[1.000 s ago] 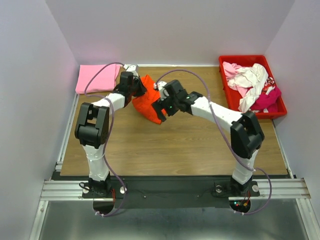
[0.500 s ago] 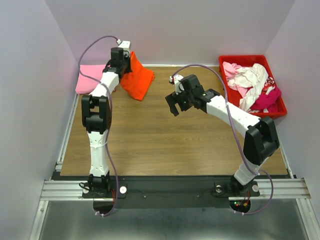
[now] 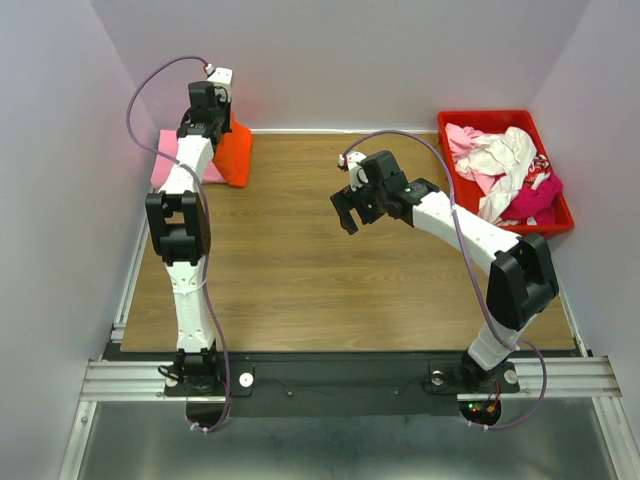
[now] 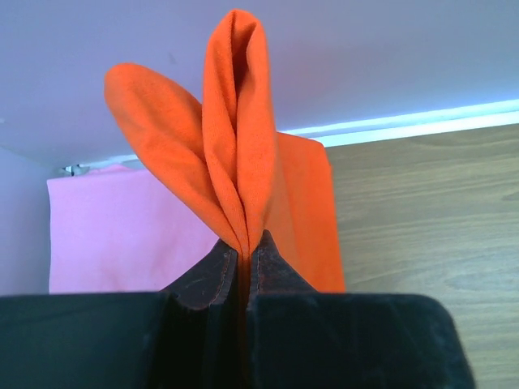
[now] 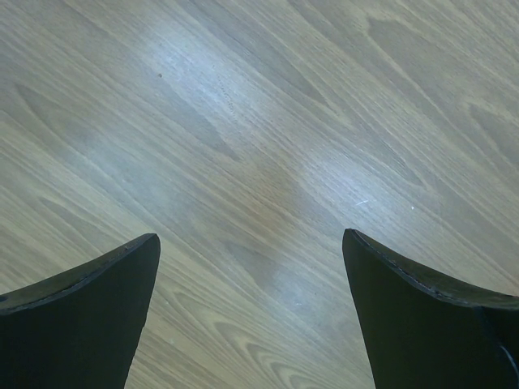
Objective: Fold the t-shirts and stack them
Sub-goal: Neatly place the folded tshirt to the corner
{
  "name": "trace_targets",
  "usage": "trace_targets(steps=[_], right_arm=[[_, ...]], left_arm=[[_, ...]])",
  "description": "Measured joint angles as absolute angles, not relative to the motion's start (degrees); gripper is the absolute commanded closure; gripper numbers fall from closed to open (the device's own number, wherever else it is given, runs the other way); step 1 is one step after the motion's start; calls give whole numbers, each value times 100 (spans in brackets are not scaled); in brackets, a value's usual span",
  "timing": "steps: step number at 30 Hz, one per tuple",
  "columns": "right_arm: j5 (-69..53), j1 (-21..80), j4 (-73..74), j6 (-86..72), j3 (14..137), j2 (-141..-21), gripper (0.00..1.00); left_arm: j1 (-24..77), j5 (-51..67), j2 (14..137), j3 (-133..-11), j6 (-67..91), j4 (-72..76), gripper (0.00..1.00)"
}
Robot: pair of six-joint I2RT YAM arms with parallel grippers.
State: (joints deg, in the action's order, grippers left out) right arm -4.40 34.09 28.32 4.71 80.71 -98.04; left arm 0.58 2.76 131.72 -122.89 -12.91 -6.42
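Note:
The pink t-shirt [image 3: 168,160] is below my left gripper on the left in the top view, so my left gripper needs to go down to that side next and let go of the orange t-shirt [image 3: 233,155].
My left gripper [image 3: 213,118] is shut on the folded bright orange t-shirt [image 3: 233,155] and holds it up at the table's far left, over the right edge of the folded light pink t-shirt [image 3: 168,160]. In the left wrist view the orange cloth [image 4: 235,138] rises in folds from between the closed fingers [image 4: 276,263], with the pink shirt [image 4: 122,227] flat below on the left. My right gripper [image 3: 345,212] is open and empty above bare wood near the table's middle; its wrist view shows only its spread fingertips [image 5: 105,275] over the wood.
A red plastic crate [image 3: 548,225] at the far right holds a heap of white [image 3: 500,160] and magenta shirts [image 3: 530,198]. Purple walls enclose the table on three sides. A metal rail runs along the left edge [image 3: 135,260].
My left gripper has carried the orange shirt from the table's middle back and left to the pink shirt. My right gripper drew back and still hangs open.

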Motion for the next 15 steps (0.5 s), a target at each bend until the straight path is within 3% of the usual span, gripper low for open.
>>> trace_targets(steps=[15], right_arm=[[-460,3409,2856,471,8071,-9806,0]], left_arm=[[62,333,13150,-12289,-1629,-722,100]])
